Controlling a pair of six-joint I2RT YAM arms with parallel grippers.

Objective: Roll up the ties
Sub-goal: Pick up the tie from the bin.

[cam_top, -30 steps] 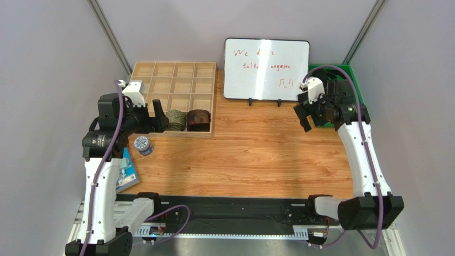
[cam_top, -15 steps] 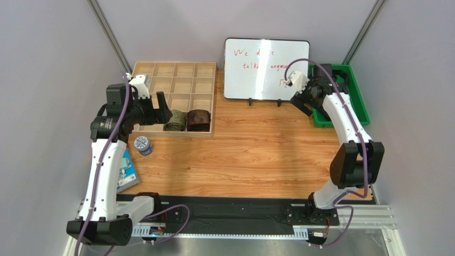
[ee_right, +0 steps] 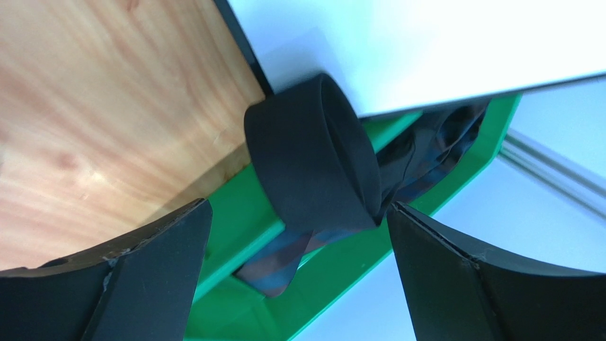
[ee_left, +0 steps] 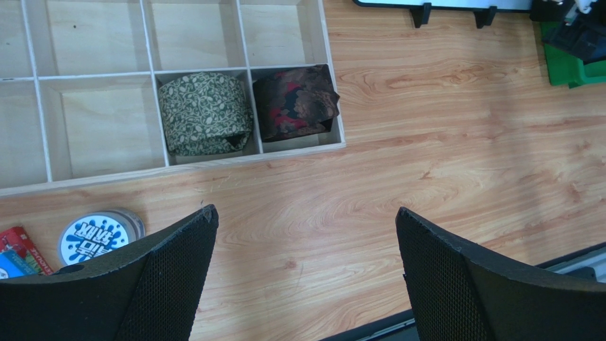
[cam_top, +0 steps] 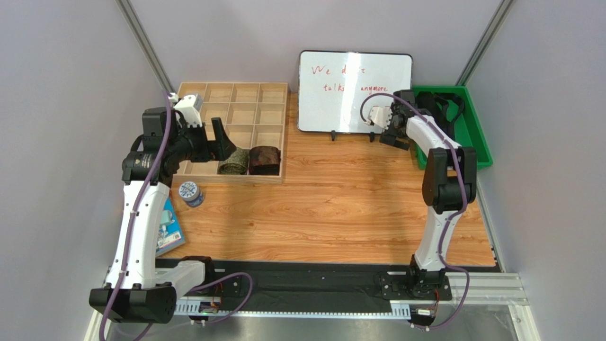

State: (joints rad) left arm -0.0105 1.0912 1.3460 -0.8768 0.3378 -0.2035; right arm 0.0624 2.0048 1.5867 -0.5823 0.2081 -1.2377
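Note:
My right gripper moves slightly toward the whiteboard next, to bring the black tie's loop [ee_right: 313, 163] deeper between its open fingers.
An olive-green patterned tie [ee_left: 205, 112] and a dark reddish-brown tie [ee_left: 295, 101] sit coiled in neighbouring front compartments of the wooden tray [cam_top: 231, 94]; both also show in the top view, olive [cam_top: 233, 160] and brown [cam_top: 265, 159]. My left gripper [ee_left: 306, 217] is open and empty, hovering over the table just in front of them [cam_top: 222, 142]. Black ties [cam_top: 444, 106] lie bunched in the green bin [cam_top: 473, 131]. In the right wrist view a black tie loop [ee_right: 313, 163] hangs over the bin's rim [ee_right: 235, 241]. My right gripper [ee_right: 299, 213] is open around it, at the bin's left edge [cam_top: 390, 132].
A whiteboard [cam_top: 354, 91] stands on feet at the back, right beside my right gripper. A round tin [cam_top: 190, 192] and a blue book [cam_top: 168, 226] lie at the left edge. Grey walls close in on both sides.
My right arm has moved back and down, bringing its gripper to the bin's left rim by the whiteboard. My left gripper has shifted slightly right along the tray.

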